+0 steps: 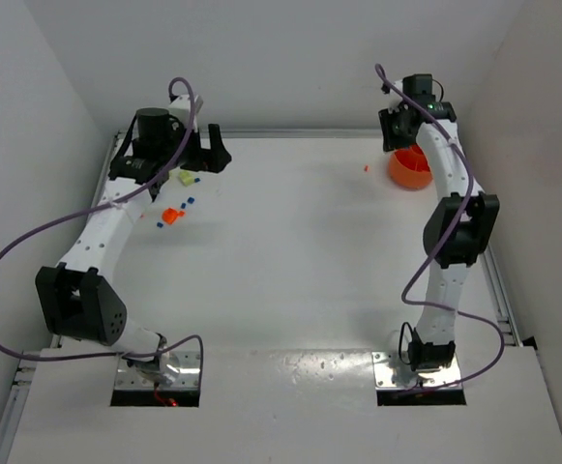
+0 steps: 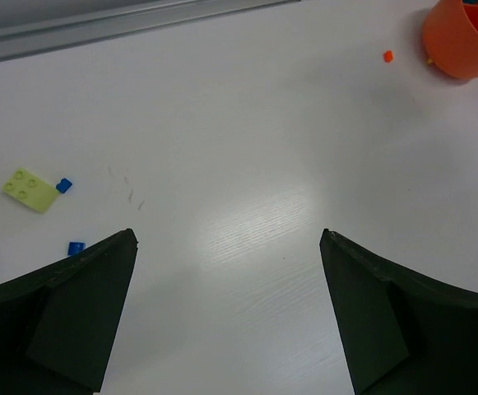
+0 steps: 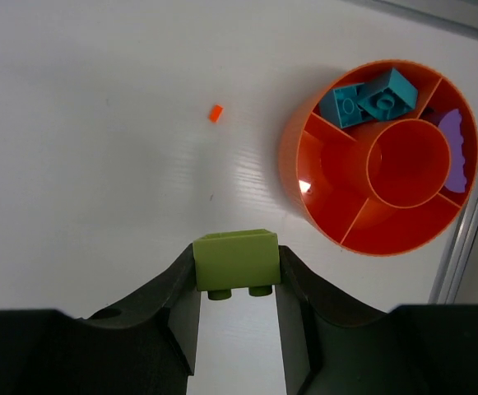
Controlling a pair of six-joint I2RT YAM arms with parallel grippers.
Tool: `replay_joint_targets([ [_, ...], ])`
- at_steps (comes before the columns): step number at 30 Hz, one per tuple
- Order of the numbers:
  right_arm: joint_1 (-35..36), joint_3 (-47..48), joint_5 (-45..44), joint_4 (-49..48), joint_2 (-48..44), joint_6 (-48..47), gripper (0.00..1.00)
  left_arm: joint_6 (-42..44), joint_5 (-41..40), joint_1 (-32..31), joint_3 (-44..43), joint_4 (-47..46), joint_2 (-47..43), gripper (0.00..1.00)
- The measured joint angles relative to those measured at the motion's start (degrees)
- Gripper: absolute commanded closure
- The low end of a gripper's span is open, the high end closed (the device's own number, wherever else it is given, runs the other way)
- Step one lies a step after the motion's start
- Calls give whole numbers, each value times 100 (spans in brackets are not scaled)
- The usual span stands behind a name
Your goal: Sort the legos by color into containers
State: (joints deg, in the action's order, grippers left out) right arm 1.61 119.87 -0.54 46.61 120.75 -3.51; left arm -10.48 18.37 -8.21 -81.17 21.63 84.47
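Note:
I will next move my right gripper down and to its right in the top view and release there, because the empty section of the orange container beside the blue bricks is that way.
My right gripper [image 3: 237,271] is shut on a yellow-green lego brick [image 3: 235,257], held above the table just left of the round orange container [image 3: 291,161]. One compartment of it holds two blue bricks [image 3: 370,99] and another a purple piece [image 3: 455,146]. A tiny orange lego [image 3: 215,113] lies on the table left of the bowl. My left gripper [image 2: 228,237] is open and holds nothing; it hovers at the far left [image 1: 208,150]. To its left lie a yellow-green plate [image 2: 30,189] and two small blue bricks [image 2: 63,186]. An orange lego [image 1: 171,216] sits near the left arm.
A metal rail [image 2: 132,25] runs along the table's far edge, and another rail [image 3: 469,222] passes close beside the bowl on the right. White walls enclose the table on three sides.

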Motion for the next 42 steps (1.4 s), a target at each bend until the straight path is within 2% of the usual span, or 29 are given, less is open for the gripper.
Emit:
replay_joint_targets([
  [8, -136, 372, -153, 361, 682, 35, 92, -4, -85, -90, -2, 76, 144, 0],
  [26, -492, 951, -363, 240, 1397, 138, 92, -31, -151, -131, -13, 107, 267, 0],
  [42, -553, 1067, -437, 192, 1432, 223, 92, -55, -155, -131, -11, 101, 291, 0],
])
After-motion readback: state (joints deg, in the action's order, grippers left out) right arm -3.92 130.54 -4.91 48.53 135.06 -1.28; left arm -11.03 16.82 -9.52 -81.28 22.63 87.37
